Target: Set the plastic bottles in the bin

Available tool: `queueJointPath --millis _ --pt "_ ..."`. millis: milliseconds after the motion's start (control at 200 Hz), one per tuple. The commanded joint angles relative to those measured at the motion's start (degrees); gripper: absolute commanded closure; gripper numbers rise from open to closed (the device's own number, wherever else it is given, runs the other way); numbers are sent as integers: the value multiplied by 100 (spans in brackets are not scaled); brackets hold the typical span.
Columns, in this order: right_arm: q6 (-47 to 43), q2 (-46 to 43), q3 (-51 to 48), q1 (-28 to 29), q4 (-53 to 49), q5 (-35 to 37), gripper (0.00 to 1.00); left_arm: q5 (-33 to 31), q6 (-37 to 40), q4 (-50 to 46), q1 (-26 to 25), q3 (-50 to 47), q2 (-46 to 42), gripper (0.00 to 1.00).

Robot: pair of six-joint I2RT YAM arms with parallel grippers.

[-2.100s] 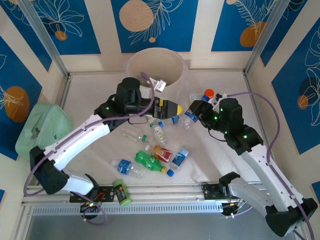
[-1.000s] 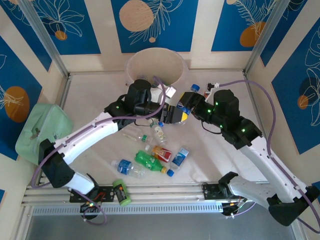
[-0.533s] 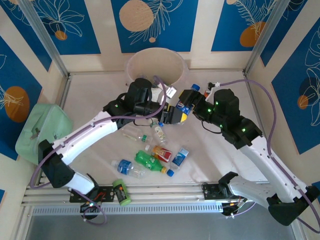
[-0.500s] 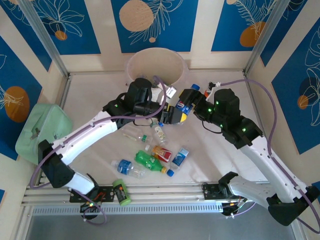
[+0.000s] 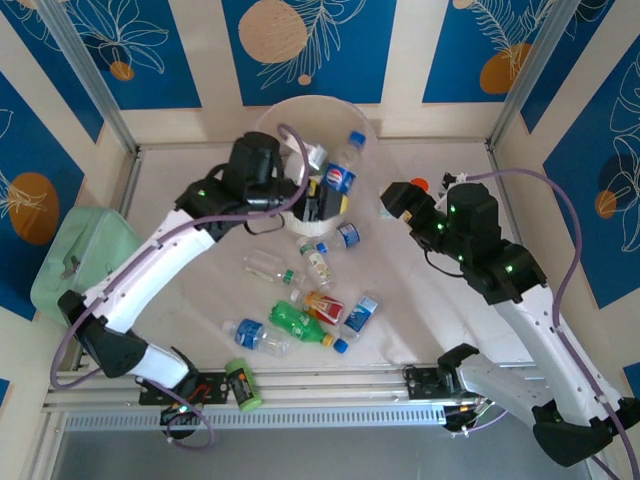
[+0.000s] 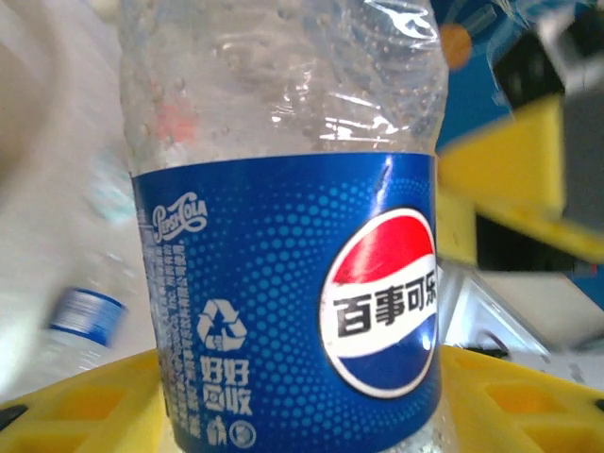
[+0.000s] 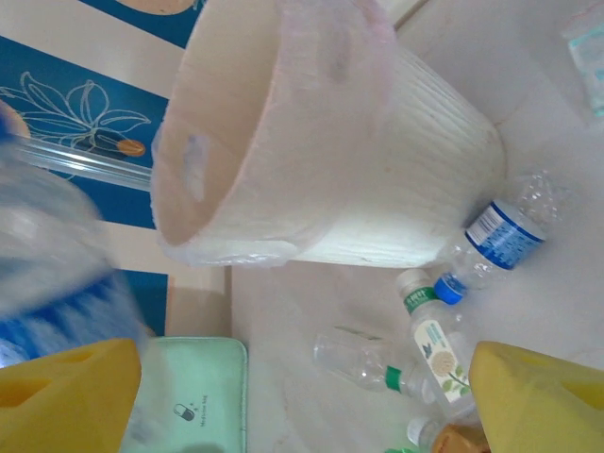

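The robot should next carry the clear Pepsi bottle [image 5: 341, 176] outward with its left gripper and release the bottle over the bin's opening [image 5: 322, 122], since that opening is outward of the left gripper.
My left gripper [image 5: 327, 200] is shut on a clear Pepsi bottle [image 5: 341, 176] with a blue label and cap, held upright at the front rim of the white ribbed bin [image 5: 268, 128]. In the left wrist view the bottle [image 6: 283, 283] stands between my yellow fingers [image 6: 75, 415]. My right gripper [image 5: 394, 200] hangs open and empty to the right of the bin [image 7: 406, 170]. Several more plastic bottles lie on the table: a blue-labelled one [image 5: 348, 235], a white-and-green one [image 5: 318, 265], a clear one [image 5: 270, 268], a red one [image 5: 322, 305] and a green one [image 5: 300, 325].
A pale green box [image 5: 85, 255] sits at the table's left edge. A short green-and-black cylinder [image 5: 240, 385] lies by the front rail. A small orange-capped bottle [image 5: 418, 185] stands behind my right gripper. Walls close off the back and sides.
The right gripper opened and let go of the Pepsi bottle, then drew back to the right. The left arm, gripping the bottle, lifted it up and back to the bin's rim.
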Motion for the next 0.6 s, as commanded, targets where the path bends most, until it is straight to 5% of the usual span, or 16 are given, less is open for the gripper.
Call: queueJointPath --millis 0,340,595 --pt "85 -201 -163 -53 -284 144 10 -1215 354 -551 158 745 235 49" --pt "247 -279 -406 -55 -550 121 10 -2081 303 -1402 755 2950 1883 49" --pt "332 -341 -728 -81 -656 100 10 -2021 262 -1885 924 3807 2862 50"
